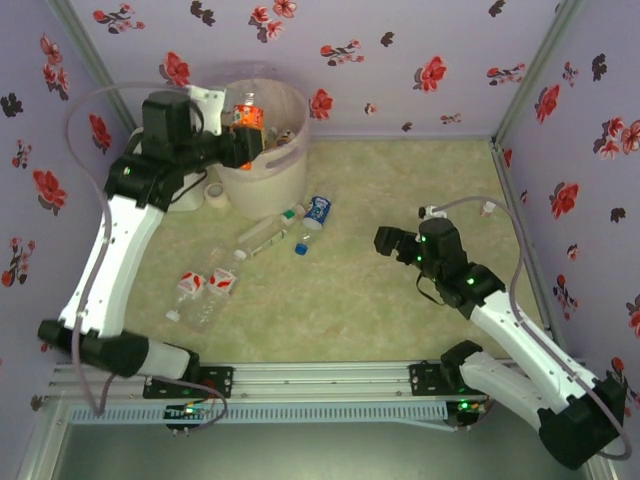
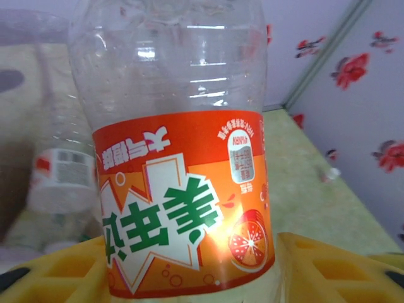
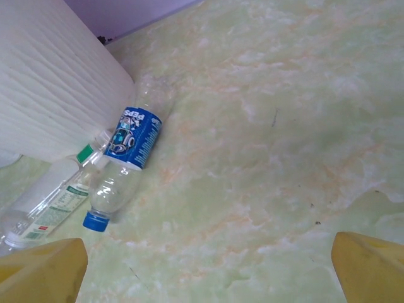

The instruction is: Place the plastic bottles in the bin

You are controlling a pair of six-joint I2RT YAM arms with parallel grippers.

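Observation:
The cream-white bin's open top point(image 2: 24, 126) is below and slightly outward, so the left gripper needs to lower the orange-label bottle point(image 2: 183, 202) outward into it and let go there.
My left gripper point(image 1: 243, 138) is shut on a clear bottle with an orange label point(image 1: 247, 113) and holds it upside down over the open top of the cream-white bin point(image 1: 285, 165). In the left wrist view the orange-label bottle point(image 2: 183, 202) sits between my yellow fingers point(image 2: 57, 274). On the table lie a blue-label bottle point(image 1: 315, 215), a clear bottle with a green cap point(image 1: 268, 233) and two red-and-white-label bottles point(image 1: 205, 290). My right gripper point(image 1: 385, 240) hovers open to the right of them. From its wrist I see the blue-label bottle point(image 3: 132, 137) beside the bin wall point(image 3: 57, 82).
A white tape roll point(image 1: 213, 193) lies left of the bin's foot. Another clear bottle point(image 2: 60, 177) shows behind the held one. Flowered walls close in the table on three sides. Bare green tabletop point(image 1: 400, 180) stretches right of the bin.

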